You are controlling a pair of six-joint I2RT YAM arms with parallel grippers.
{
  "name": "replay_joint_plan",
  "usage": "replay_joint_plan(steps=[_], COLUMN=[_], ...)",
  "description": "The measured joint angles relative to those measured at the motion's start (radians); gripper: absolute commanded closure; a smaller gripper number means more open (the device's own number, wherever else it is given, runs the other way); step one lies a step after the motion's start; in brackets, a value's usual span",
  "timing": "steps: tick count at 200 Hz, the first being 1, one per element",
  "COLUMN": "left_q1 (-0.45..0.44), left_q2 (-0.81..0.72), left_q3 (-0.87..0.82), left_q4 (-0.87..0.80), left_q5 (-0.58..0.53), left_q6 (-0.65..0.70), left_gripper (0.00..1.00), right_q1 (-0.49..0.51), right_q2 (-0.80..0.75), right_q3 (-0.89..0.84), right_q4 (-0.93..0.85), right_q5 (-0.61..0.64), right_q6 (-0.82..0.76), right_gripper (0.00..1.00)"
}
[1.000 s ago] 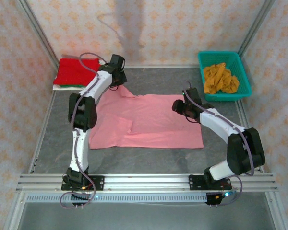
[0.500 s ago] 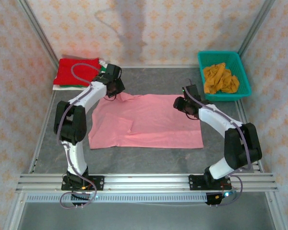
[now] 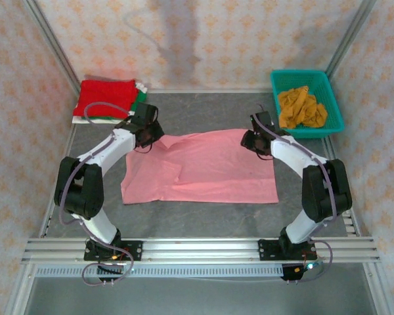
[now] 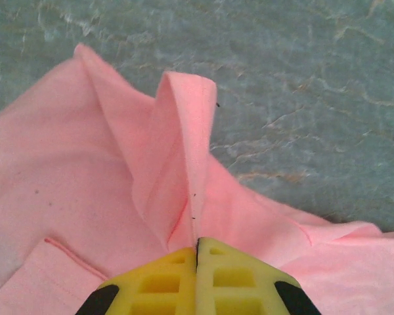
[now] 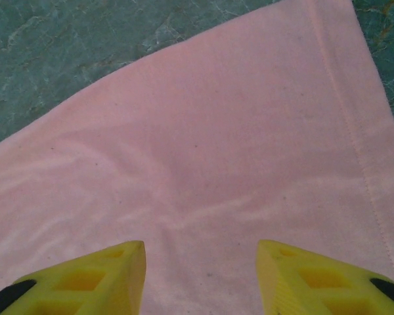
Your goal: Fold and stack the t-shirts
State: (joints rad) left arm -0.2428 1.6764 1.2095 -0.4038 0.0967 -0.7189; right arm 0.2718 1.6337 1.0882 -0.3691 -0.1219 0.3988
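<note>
The body of the pink t-shirt lies nearer my base. So my left gripper will pull the raised fold back a little over the t-shirt's spread cloth and let it go there.
A pink t-shirt [image 3: 203, 167] lies spread on the grey table. My left gripper [image 3: 147, 139] is at its far left corner, shut on a raised ridge of the pink cloth [image 4: 184, 151]; in the left wrist view the yellow fingertips [image 4: 197, 244] meet on that fold. At the shirt's far right corner my right gripper [image 3: 252, 140] stands open just over flat pink cloth [image 5: 217, 131], its fingers [image 5: 121, 262] apart with nothing between them. A folded red t-shirt [image 3: 105, 97] tops a stack at the back left, with a green edge [image 3: 142, 98] and a white edge [image 3: 85, 119] under it. A mustard t-shirt [image 3: 302, 108] lies crumpled in the basket.
The teal lattice basket [image 3: 306, 75] stands at the back right, close behind my right arm. Papered walls with metal posts close in the table on three sides. A metal rail [image 3: 197, 249] carrying both arm bases runs along the near edge.
My left gripper has come away from the back-left stack toward the near left, bringing the pinched pink corner with it. My right gripper has shifted slightly toward the shirt's far right corner.
</note>
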Motion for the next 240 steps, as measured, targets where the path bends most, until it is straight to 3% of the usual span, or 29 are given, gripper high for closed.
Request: replay_joint_plan(steps=[55,100,108,122,136,159,184,203,240], left_q1=[-0.042,-0.077,-0.078,-0.083,-0.085,-0.087,-0.059,-0.008,0.037], left_q2=[-0.028,-0.190,-0.218,-0.257,-0.289,-0.349,-0.397,-0.334,-0.050], left_q3=[-0.132,-0.246,-0.258,-0.282,-0.311,-0.364,-0.362,-0.259,0.013], left_q4=[0.043,0.050,0.050,0.050,0.047,0.036,0.026,-0.014,-0.035], left_q5=[0.000,-0.016,-0.024,-0.034,-0.044,-0.076,-0.076,-0.059,-0.014], left_q6=[-0.047,-0.085,-0.089,-0.100,-0.103,-0.088,-0.044,0.022,0.150], left_gripper=[1.00,0.98,0.93,0.73,0.61,0.51,0.49,0.46,0.44], right_q1=[-0.047,-0.061,-0.061,-0.061,-0.061,-0.061,-0.061,-0.061,-0.061], right_q2=[0.055,0.067,0.072,0.082,0.088,0.089,0.088,0.089,0.088], right_q3=[0.087,0.118,0.118,0.118,0.118,0.118,0.118,0.118,0.113], right_q4=[-0.055,-0.058,-0.058,-0.058,-0.058,-0.057,-0.057,-0.057,-0.052], right_q5=[0.035,0.020,0.014,0.006,-0.002,-0.010,-0.017,-0.024,-0.035], right_q6=[-0.019,-0.019,-0.019,-0.019,-0.019,-0.018,-0.019,-0.019,-0.019], right_gripper=[0.46,0.46,0.45,0.45,0.45,0.44,0.44,0.44,0.44])
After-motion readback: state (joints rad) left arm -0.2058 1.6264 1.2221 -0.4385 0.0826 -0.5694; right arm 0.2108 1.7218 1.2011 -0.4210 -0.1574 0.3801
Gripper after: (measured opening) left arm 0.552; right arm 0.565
